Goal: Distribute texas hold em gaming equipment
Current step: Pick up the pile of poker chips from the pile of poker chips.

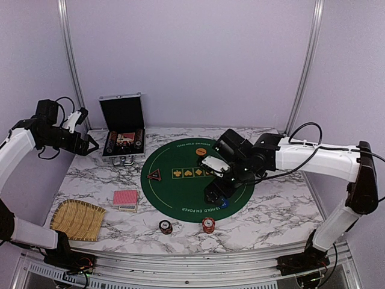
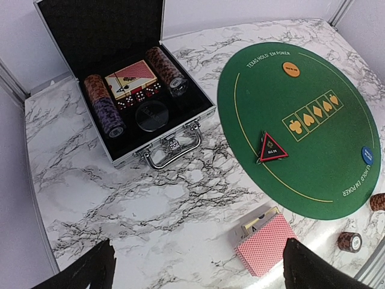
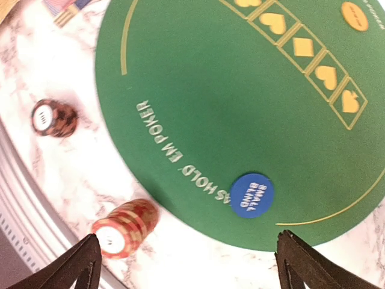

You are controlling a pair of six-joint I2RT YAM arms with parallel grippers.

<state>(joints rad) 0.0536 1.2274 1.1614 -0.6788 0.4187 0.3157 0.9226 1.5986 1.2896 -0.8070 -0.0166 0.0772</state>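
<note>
The robot's right gripper should move its open fingers back and down around the red chip stack's top chips (image 1: 208, 222) (image 3: 112, 237), because the stack is standing upright below the gripper, closer to the metal bar.
The blue round button (image 3: 251, 194) marked "small blind" lies flat near the edge of the green poker mat (image 3: 228, 90). My right gripper (image 3: 189, 262) hovers just over it, open, with nothing between its fingers. In the top view this gripper (image 1: 218, 194) is beside the blue button (image 1: 225, 203). A red chip stack (image 3: 123, 227) and a dark chip stack (image 3: 53, 118) stand on the marble off the mat. The red-backed card deck (image 2: 264, 244) lies in front and to the right of my left gripper (image 2: 198, 265), which is open, high and empty. More chips and cards sit in the case (image 2: 129, 84).
On the mat lie an orange button (image 2: 290, 69) and a red triangular marker (image 2: 272, 147). The open silver case (image 1: 123, 133) stands at the back left, next to my left gripper (image 1: 90, 144). A woven straw tray (image 1: 78, 220) lies at the front left corner.
</note>
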